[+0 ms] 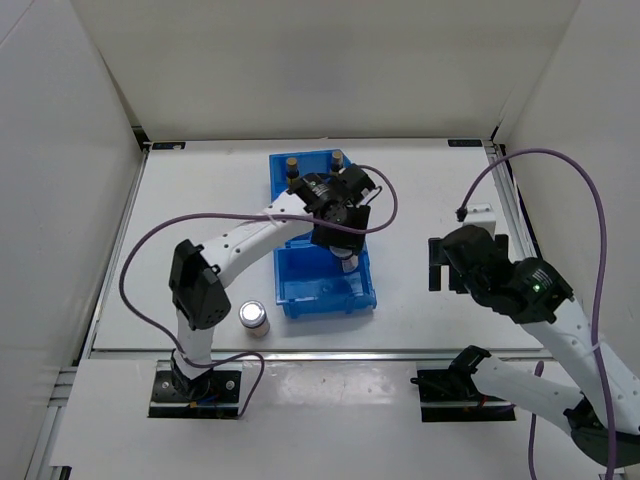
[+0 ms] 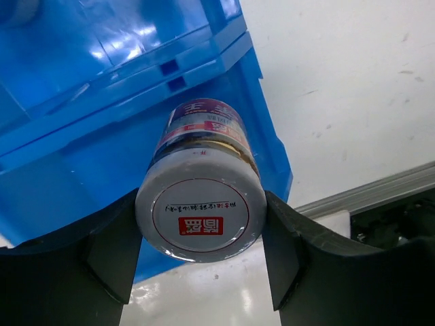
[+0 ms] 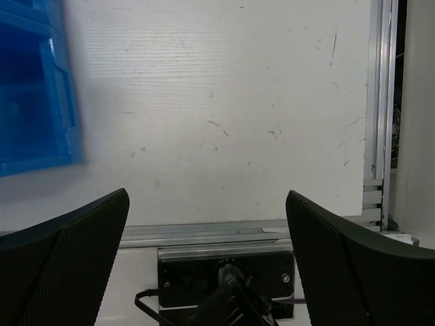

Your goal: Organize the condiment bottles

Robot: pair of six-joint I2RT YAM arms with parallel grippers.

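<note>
My left gripper lowers the short jar (image 2: 200, 217) down into the empty corner of the blue bin's near section by the divider (image 2: 249, 112) next and releases it there.
My left gripper (image 1: 343, 248) hangs over the blue bin's (image 1: 300, 290) middle part. It is shut on a short jar (image 2: 200, 217) whose silver lid carries a red mark, one finger pressing each side of the lid. The jar's body points down into the bin (image 2: 81, 102); whether it rests on the floor I cannot tell. Two slim amber bottles (image 1: 292, 163) (image 1: 338, 157) with dark caps stand in the bin's far compartment. Another silver-lidded jar (image 1: 254, 317) stands on the table left of the bin's near end. My right gripper (image 1: 436, 263) is open and holds nothing, right of the bin.
The bin's corner (image 3: 30, 102) shows at the far left in the right wrist view, beyond the wide-open right gripper (image 3: 206, 197). A metal rail (image 1: 505, 200) runs along the table's right edge. White walls enclose the table on three sides.
</note>
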